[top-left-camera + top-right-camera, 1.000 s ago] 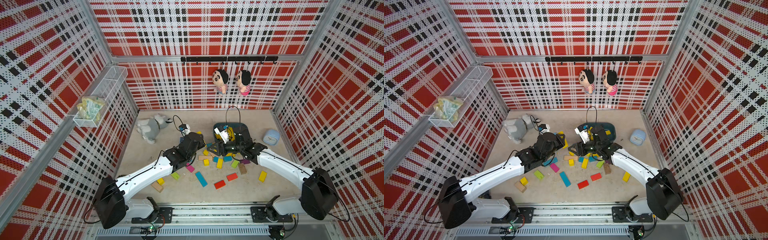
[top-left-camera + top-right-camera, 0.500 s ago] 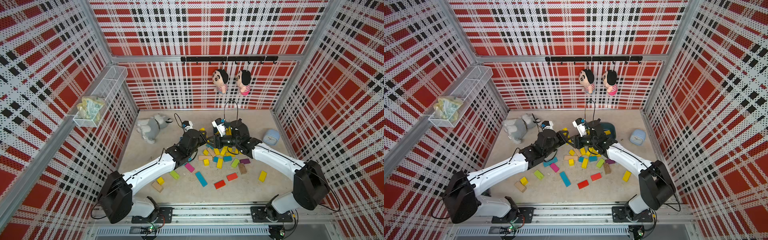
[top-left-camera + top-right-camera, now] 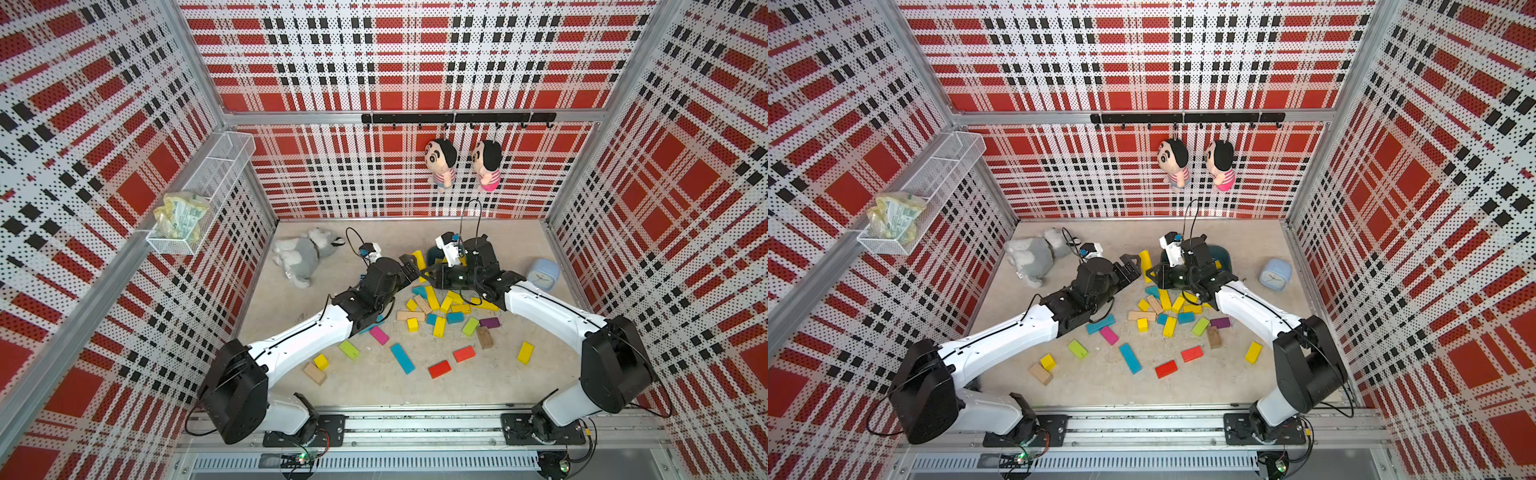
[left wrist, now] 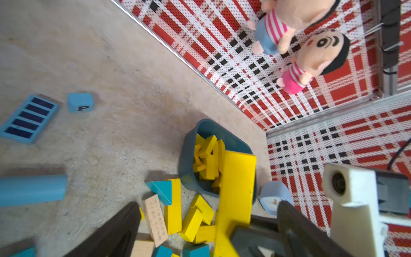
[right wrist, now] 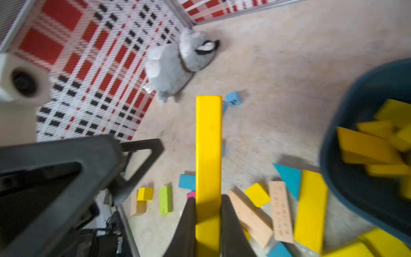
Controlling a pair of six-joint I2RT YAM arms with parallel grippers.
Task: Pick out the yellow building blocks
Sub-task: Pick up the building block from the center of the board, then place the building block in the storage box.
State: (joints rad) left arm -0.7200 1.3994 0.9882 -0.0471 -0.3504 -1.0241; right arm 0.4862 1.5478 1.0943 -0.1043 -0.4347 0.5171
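My right gripper holds the bar to the left of the dark teal bin, so it will move clear of the left gripper, over to the bin, and go down to release the bar inside.
A long yellow bar stands off the floor between my two arms, next to the dark teal bin. My right gripper is shut on its lower end. My left gripper is open, with its fingers wide on either side of the bar and apart from it. In both top views the bar shows between the left gripper and the right gripper. The bin holds several yellow building blocks. More yellow blocks lie on the floor.
Red, blue, lime-green, purple and tan blocks lie mixed with the yellow ones. A grey plush dog lies at the back left. A pale blue clock stands at the right. Two dolls hang on the back wall.
Both arms came together beside the bin. My left gripper, shut on the yellow bar before, has opened. My right gripper has closed on the bar.
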